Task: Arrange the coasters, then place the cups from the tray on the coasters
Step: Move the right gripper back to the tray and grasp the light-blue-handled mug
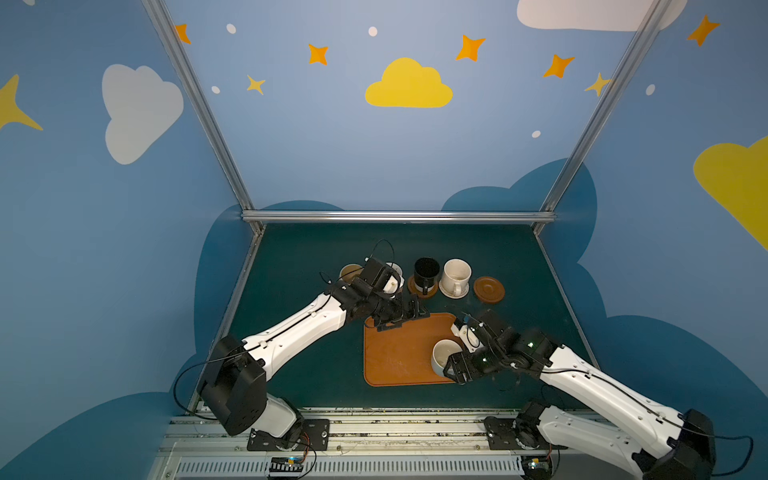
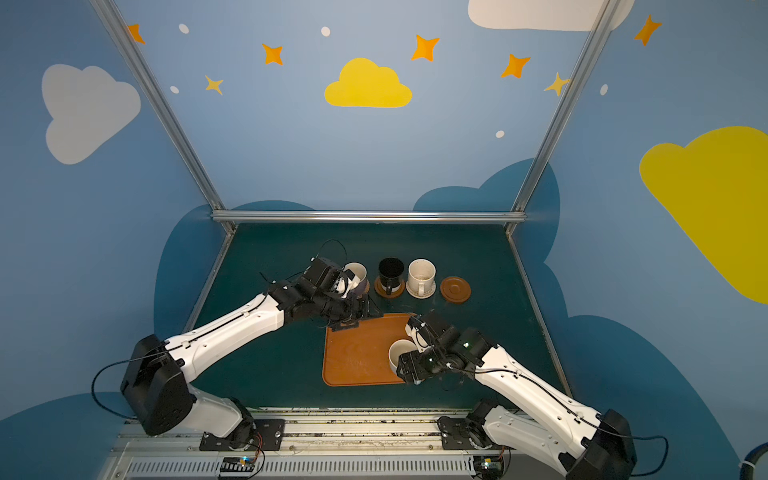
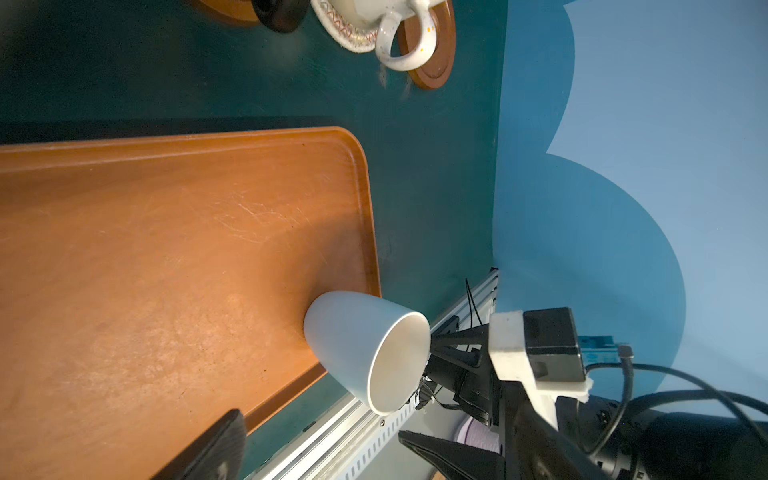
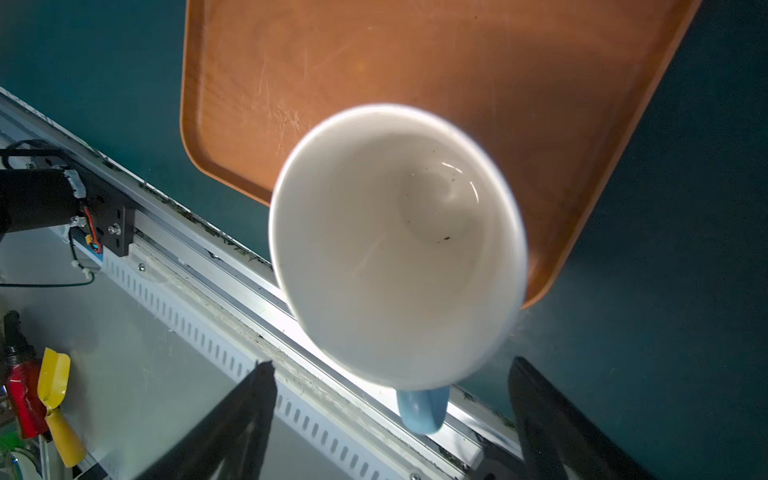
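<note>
My right gripper moves down along the light blue cup's near side next and closes on the blue handle (image 4: pixel 422 409), since that lies below its open fingers.
A light blue cup (image 1: pixel 442 353) (image 2: pixel 399 353) (image 4: pixel 395 249) stands on the orange-brown tray (image 1: pixel 395 361) (image 4: pixel 415 50) at its near right corner. My right gripper (image 1: pixel 451 369) (image 4: pixel 390 365) hangs open over the cup's near side. Its fingers straddle the blue handle (image 4: pixel 422 409) without touching it. My left gripper (image 1: pixel 403 318) (image 3: pixel 320 424) is open and holds nothing above the tray's far left corner. At the back, a black cup (image 1: pixel 426 272) and a cream-white cup (image 1: pixel 456 275) stand on coasters. To their right lies a bare brown wooden coaster (image 1: pixel 489 289).
My left wrist partly hides a pale yellow cup (image 1: pixel 349 272) and a lavender cup (image 2: pixel 360 282) at the back left. An aluminium rail (image 4: pixel 199 257) runs along the table's near edge. Blue walls enclose the green table (image 1: pixel 299 266) on three sides.
</note>
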Controlling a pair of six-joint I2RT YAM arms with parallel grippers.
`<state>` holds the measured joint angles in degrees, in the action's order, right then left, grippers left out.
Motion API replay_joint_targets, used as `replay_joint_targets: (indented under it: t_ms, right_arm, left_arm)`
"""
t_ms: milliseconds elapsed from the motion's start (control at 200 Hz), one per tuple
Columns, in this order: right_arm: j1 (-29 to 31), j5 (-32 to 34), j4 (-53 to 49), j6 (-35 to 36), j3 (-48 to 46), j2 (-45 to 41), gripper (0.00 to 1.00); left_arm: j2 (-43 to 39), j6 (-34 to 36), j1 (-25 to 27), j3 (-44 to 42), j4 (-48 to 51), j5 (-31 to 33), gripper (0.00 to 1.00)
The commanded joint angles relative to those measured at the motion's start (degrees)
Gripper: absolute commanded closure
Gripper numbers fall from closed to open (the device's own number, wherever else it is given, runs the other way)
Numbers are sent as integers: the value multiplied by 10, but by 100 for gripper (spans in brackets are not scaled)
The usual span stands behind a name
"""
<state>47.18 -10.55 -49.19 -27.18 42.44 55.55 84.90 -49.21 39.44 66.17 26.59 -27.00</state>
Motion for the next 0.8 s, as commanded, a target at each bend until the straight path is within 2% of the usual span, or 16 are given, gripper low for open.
replay_joint_targets:
  t_ms: [0, 135, 365, 626, 701, 796]
  right_arm:
    - [19, 33, 19, -29, -23, -13, 14]
    - [32, 65, 43, -22, -36, -21, 16]
    - [54, 106, 60, -19, -36, 6, 32]
    - [90, 116, 69, -33, -23, 66, 38]
    - [96, 122, 76, -38, -20, 83, 43]
    - [112, 166, 49, -65, 2, 99, 51]
  left_arm:
    - [-16, -8, 2, -11, -20, 2, 0]
    - [-14, -8, 2, -18, -26, 1, 0]
    - [-20, -21, 4, -43, -45, 4, 0]
    - [-36, -62, 8, -97, -97, 7, 0]
    - [-37, -62, 8, -101, -96, 9, 0]
    - [-43, -65, 8, -105, -98, 13, 0]
